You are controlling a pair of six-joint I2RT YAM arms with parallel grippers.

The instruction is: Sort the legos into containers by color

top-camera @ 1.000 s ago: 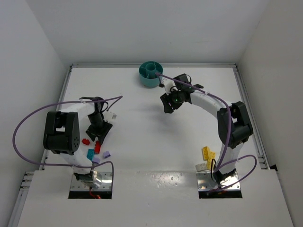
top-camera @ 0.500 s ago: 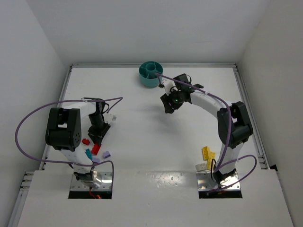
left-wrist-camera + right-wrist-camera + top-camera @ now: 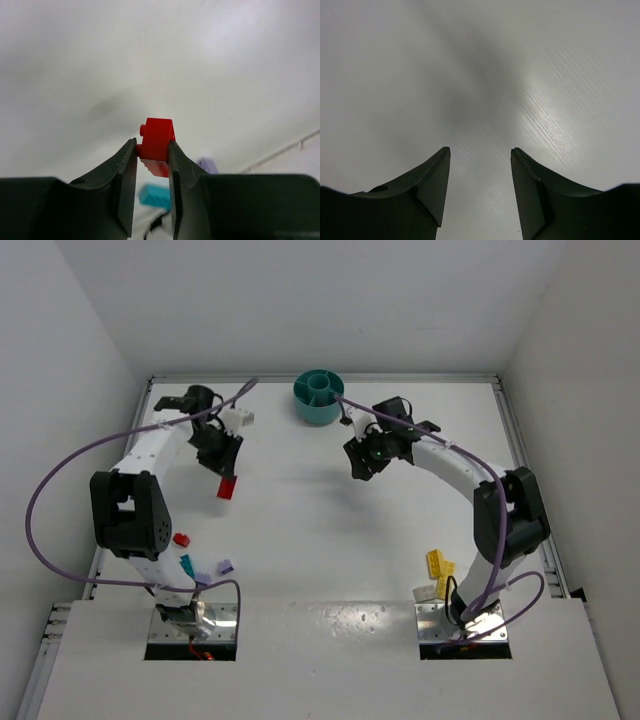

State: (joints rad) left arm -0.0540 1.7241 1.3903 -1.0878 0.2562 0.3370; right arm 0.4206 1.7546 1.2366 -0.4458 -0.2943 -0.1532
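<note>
I should swing my left gripper outward and to the right in the top view, over the bowl's near section [image 3: 327, 400], and let go of the red lego, because it is held between my fingers and still has to go into a container.
My left gripper [image 3: 224, 472] is shut on a red lego [image 3: 227, 488], held above the table left of centre. In the left wrist view the red lego [image 3: 157, 137] sits pinched between the two fingertips of the gripper [image 3: 152, 150], with a teal lego [image 3: 155, 196] and a pale purple lego [image 3: 207, 165] on the table beyond. The round teal bowl of containers [image 3: 319, 398] stands at the far edge. My right gripper [image 3: 357, 466] hangs open just right of and nearer than the bowl, and the right wrist view shows only bare table between the gripper's [image 3: 480, 152] fingers.
Near the left arm's base lie a red lego [image 3: 181, 539], a teal lego [image 3: 185, 565] and a purple lego [image 3: 225, 567]. Yellow legos [image 3: 437, 562] lie by the right arm's base. Purple cables loop over both arms. White walls enclose the table.
My left gripper closed on the red lego among the loose bricks, lifted it and swung toward the far side and slightly right. The right gripper shifted slightly.
</note>
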